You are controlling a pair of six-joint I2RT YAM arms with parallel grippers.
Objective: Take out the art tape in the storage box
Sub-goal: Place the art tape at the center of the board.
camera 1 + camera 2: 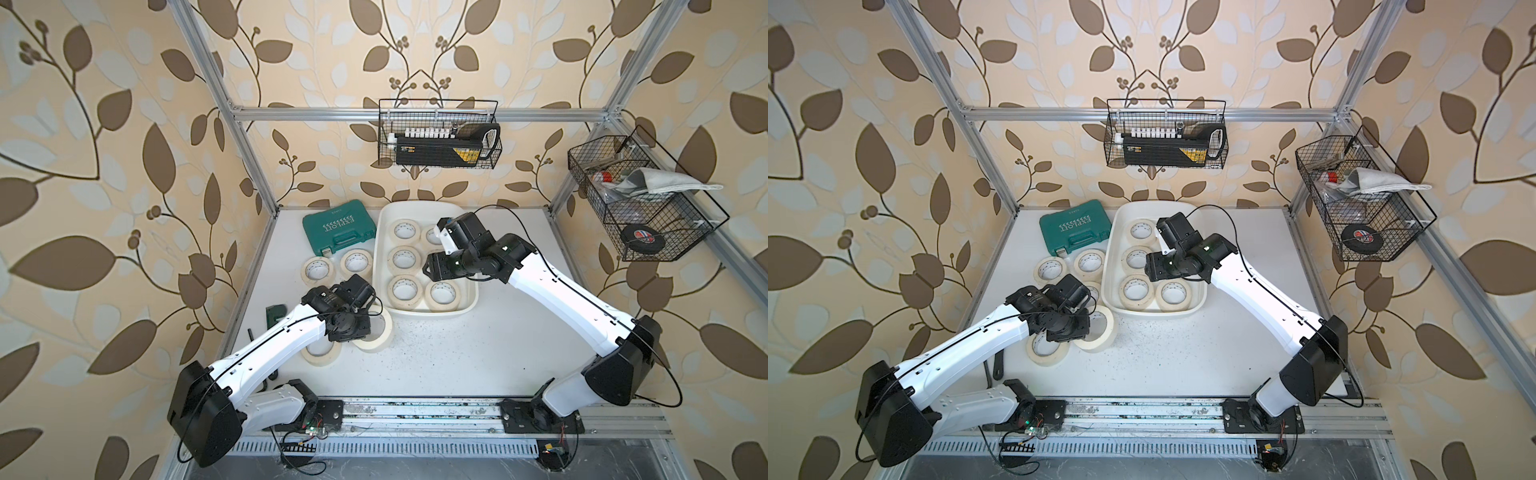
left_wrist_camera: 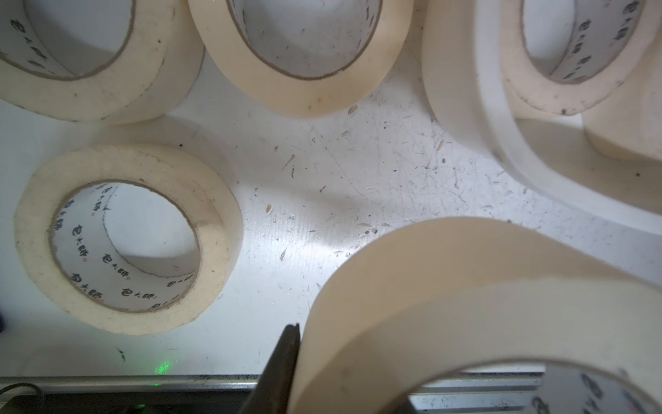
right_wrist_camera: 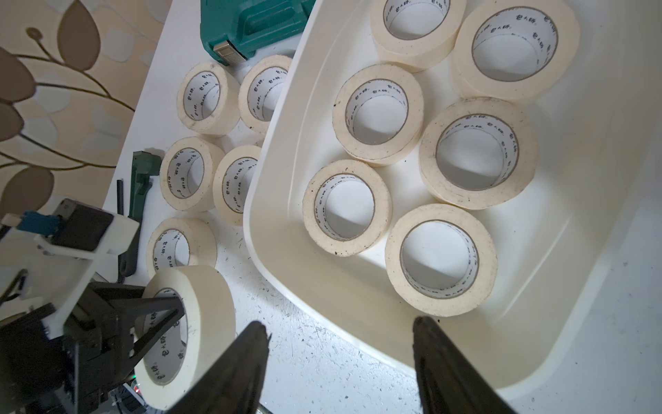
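My left gripper should lower the tilted roll onto bare table (image 1: pixel 355 354) (image 2: pixel 293 265) beside the nearest loose roll, level it flat, and release its side, since that spot lies below.
The storage box (image 1: pixel 380 257) (image 1: pixel 1111 257) is a white tub at the back middle of the table. Several cream art tape rolls lie flat in it, such as one (image 3: pixel 442 260) near its front wall. My left gripper (image 2: pixel 344 376) is shut on the wall of one art tape roll (image 1: pixel 384 332) (image 1: pixel 1102 336) (image 2: pixel 465 286) (image 3: pixel 207 315). It holds the roll tilted, low over the table, just left of the box's near corner. My right gripper (image 3: pixel 339 326) hangs open and empty above the box's near-left rim (image 3: pixel 272 200). Several more rolls (image 1: pixel 318 269) lie on the table left of the box.
A teal tool case (image 1: pixel 338 232) lies behind the loose rolls. A small green tool (image 1: pixel 275 313) sits near the table's left edge. Two black wire baskets (image 1: pixel 438 137) (image 1: pixel 640 203) hang on the frame, and the right one holds a black tape roll (image 1: pixel 638 239).
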